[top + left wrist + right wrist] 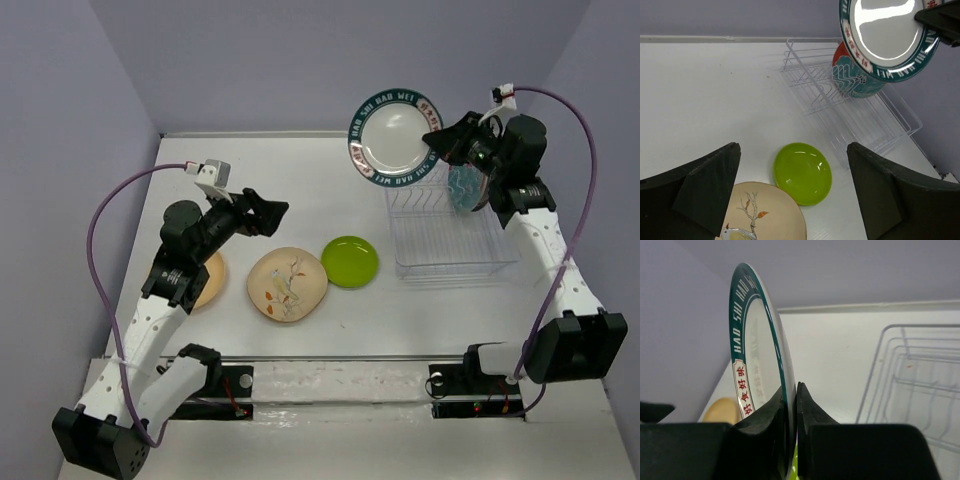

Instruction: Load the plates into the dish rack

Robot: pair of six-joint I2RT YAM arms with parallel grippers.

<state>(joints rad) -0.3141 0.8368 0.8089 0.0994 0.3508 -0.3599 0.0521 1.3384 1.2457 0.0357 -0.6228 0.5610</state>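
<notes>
The white plate is crooked in the air to the left of the rack. My right gripper should turn it and carry it over the rack next, then lower the white plate beside the red plate.
My right gripper (pixel 437 140) is shut on the rim of a white plate with a teal patterned rim (pixel 393 138) and holds it tilted in the air to the left of the dish rack (pixel 450 235). The right wrist view shows this plate (pixel 757 340) edge-on between the fingers (pixel 807 405). A red plate with a teal flower (pixel 855 77) stands in the rack's far end. The lime green plate (pixel 350 261), the beige bird plate (pixel 288 284) and the tan-orange plate (pixel 207 282) lie flat on the table. My left gripper (pixel 265 215) is open and empty above them. No second white plate shows.
The rack (pixel 850 107) stands at the right, close to the right wall. The tan-orange plate is partly hidden under my left arm. The back wall runs just behind the rack. In the left wrist view the lime plate (pixel 803 173) lies between my open fingers.
</notes>
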